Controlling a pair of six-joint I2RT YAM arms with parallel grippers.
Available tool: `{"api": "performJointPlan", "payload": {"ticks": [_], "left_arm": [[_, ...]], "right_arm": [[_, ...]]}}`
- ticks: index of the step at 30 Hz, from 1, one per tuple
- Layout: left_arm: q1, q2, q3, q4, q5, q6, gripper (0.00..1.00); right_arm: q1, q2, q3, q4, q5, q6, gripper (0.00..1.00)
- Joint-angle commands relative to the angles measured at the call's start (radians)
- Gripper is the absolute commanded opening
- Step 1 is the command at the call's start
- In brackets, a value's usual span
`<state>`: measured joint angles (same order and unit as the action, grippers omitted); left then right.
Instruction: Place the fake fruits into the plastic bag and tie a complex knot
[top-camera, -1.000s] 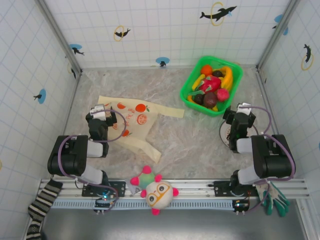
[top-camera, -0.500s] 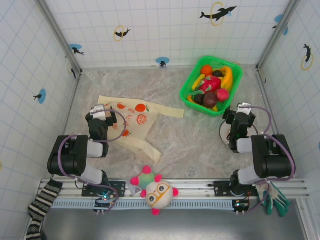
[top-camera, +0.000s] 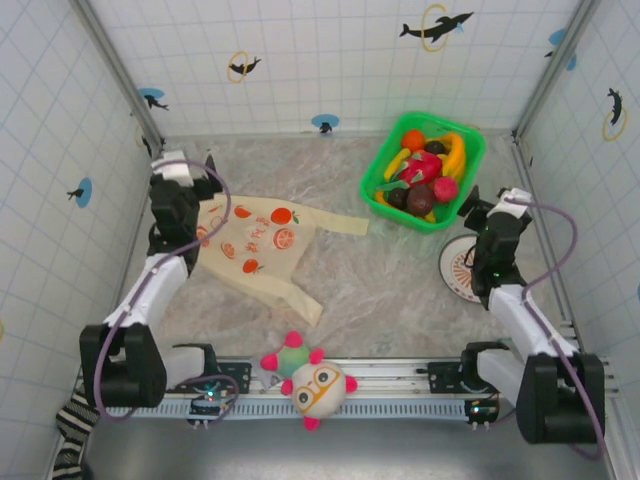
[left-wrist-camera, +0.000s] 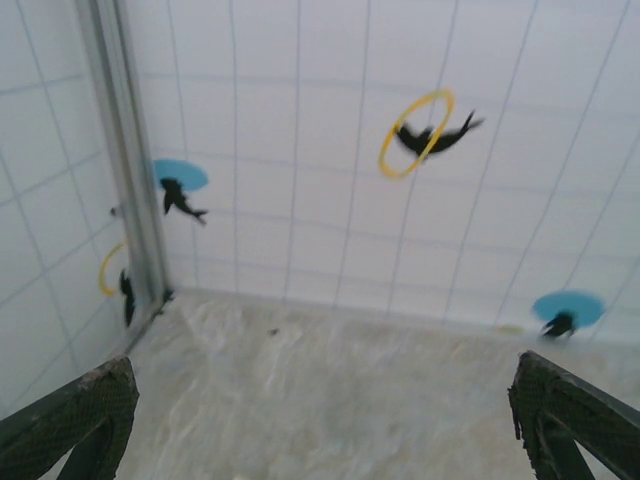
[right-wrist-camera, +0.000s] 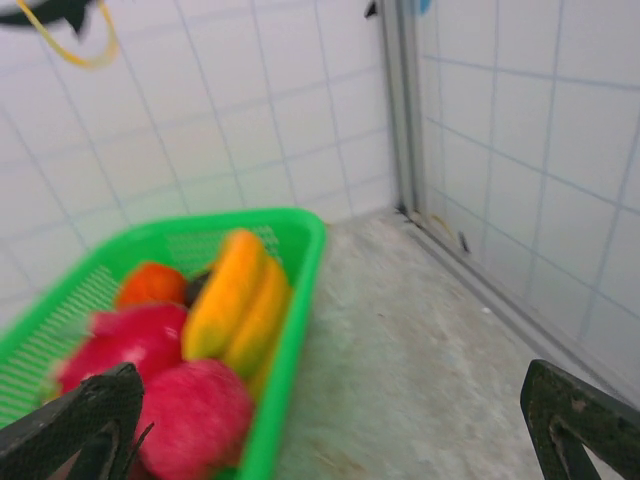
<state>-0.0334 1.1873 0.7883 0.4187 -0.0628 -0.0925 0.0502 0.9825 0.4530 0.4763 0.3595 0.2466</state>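
I will swing my left gripper toward the basket (top-camera: 466, 165) first, then tilt it down onto the bag's edge between the handle strips.
The fake fruits (top-camera: 422, 172), red, maroon, orange and yellow, are piled in a green basket (top-camera: 466, 165) at the back right. In the right wrist view a red apple (right-wrist-camera: 195, 415), yellow bananas (right-wrist-camera: 235, 295) and an orange fruit (right-wrist-camera: 150, 285) lie just left of my open right gripper (right-wrist-camera: 330, 400). The plastic bag (top-camera: 258, 238) lies flat and empty at centre left, its handle strips (top-camera: 300, 298) loose. My left gripper (top-camera: 178, 180) hovers by the bag's left end, open, facing bare floor and the back wall (left-wrist-camera: 320, 400). My right gripper (top-camera: 497, 212) hangs beside the basket's right corner. I see no knot.
A round white disc (top-camera: 460, 268) lies on the floor under the right arm. A pink-spiked plush toy with glasses (top-camera: 315, 382) sits on the front rail. Tiled walls enclose the marble floor (top-camera: 390, 280) on three sides.
Both arms have unfolded from their tucked poses. The left gripper rose toward the back left past the bag; the right gripper rose up beside the basket. Bag and fruits have not moved.
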Motion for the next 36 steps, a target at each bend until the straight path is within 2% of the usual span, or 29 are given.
{"api": "performJointPlan", "payload": {"ticks": [1, 4, 9, 14, 17, 24, 30, 36], "left_arm": [[-0.004, -0.022, 0.126, -0.403, 0.164, -0.179, 0.92], [-0.070, -0.036, 0.205, -0.580, 0.203, -0.201, 0.90], [-0.283, -0.017, 0.305, -0.864, 0.123, -0.161, 0.90], [-0.511, 0.086, 0.381, -1.087, 0.027, -0.184, 0.86], [-0.606, 0.186, 0.417, -1.183, -0.042, -0.198, 0.85], [-0.719, 0.397, 0.444, -1.244, -0.084, -0.242, 0.82], [-0.729, 0.496, 0.499, -1.260, -0.108, -0.263, 0.74], [-0.729, 0.591, 0.542, -1.288, -0.189, -0.261, 0.70]], "right_arm": [[-0.007, -0.080, 0.070, -0.251, -0.140, 0.155, 1.00], [-0.006, -0.120, 0.117, -0.325, -0.278, 0.245, 1.00], [0.047, -0.105, 0.153, -0.342, -0.494, 0.380, 1.00], [0.209, -0.078, 0.183, -0.385, -0.445, 0.355, 1.00], [0.283, -0.053, 0.193, -0.387, -0.399, 0.334, 1.00], [0.333, -0.028, 0.189, -0.388, -0.344, 0.329, 1.00], [0.338, -0.043, 0.168, -0.394, -0.317, 0.321, 1.00], [0.338, -0.057, 0.176, -0.424, -0.291, 0.284, 1.00]]}}
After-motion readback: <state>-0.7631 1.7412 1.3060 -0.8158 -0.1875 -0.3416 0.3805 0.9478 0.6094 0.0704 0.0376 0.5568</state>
